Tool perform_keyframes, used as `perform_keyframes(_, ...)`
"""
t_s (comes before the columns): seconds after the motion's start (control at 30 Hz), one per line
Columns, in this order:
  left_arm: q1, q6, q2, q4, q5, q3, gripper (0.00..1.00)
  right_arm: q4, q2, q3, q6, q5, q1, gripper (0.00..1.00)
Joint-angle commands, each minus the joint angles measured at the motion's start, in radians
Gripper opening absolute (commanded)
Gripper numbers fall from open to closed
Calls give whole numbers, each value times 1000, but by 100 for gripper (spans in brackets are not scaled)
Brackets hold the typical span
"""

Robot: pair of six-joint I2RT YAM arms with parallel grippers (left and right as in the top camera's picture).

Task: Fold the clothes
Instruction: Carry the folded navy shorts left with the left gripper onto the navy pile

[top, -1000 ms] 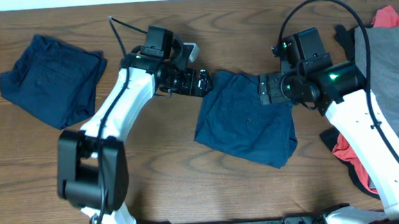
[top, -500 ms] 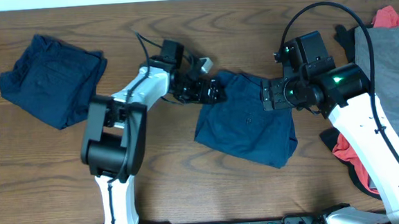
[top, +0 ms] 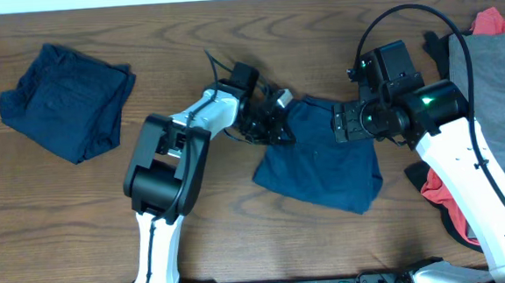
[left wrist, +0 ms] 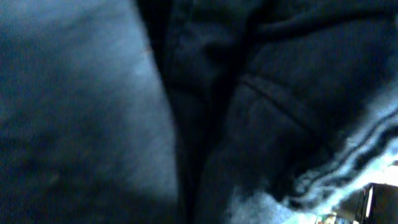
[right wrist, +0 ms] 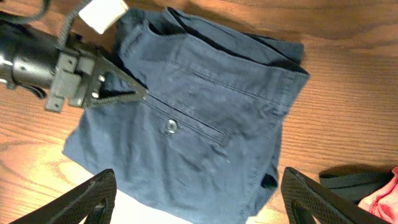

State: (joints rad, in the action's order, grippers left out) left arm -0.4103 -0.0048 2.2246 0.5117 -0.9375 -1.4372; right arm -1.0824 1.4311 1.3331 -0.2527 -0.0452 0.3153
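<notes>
My left gripper lifts, moves left in the overhead view, lowers the shorts onto the second navy piece and releases them next, since that piece already lies folded.
Navy shorts lie flat mid-table, with a back pocket and button facing up. At their upper left edge my left gripper is shut on the fabric; the right wrist view shows its fingers pinched to a point on the cloth. Dark navy fabric fills the left wrist view, hiding the fingers. My right gripper hovers over the shorts' upper right part and stands open, its fingers wide apart above the cloth.
A second navy piece lies folded at the far left. A grey garment and a red one are heaped at the right edge. Red and black cloth lies beside the right arm's base.
My left gripper has moved right onto the shorts' edge and shut on it. The shorts' left side has shifted slightly right. The right gripper has barely moved.
</notes>
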Motion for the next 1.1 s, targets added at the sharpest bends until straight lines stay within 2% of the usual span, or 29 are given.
perform_keyframes(0.0,73,-53,-86,4,127,-46,6,-7,-18,4,-4,16,10,81)
perform_keyframes(0.23,248,-96,-352,2,427,-66,6,-15,-18,4,-5,34,10,81)
perform_keyframes(0.33,356,-102,-451,-18,504,-82,6,-19,-18,4,-5,34,10,81)
perform_keyframes(0.5,566,-145,-543,-153,504,-94,6,-24,-18,4,-5,34,10,79)
perform_keyframes(0.67,718,-193,-531,-261,501,-94,6,-27,-18,4,-5,34,10,79)
perform_keyframes(0.83,782,-200,-489,-320,500,-94,6,-27,-18,4,-23,34,10,79)
perform_keyframes(1.07,791,-209,-457,-400,501,-94,6,-26,-18,4,-25,34,10,78)
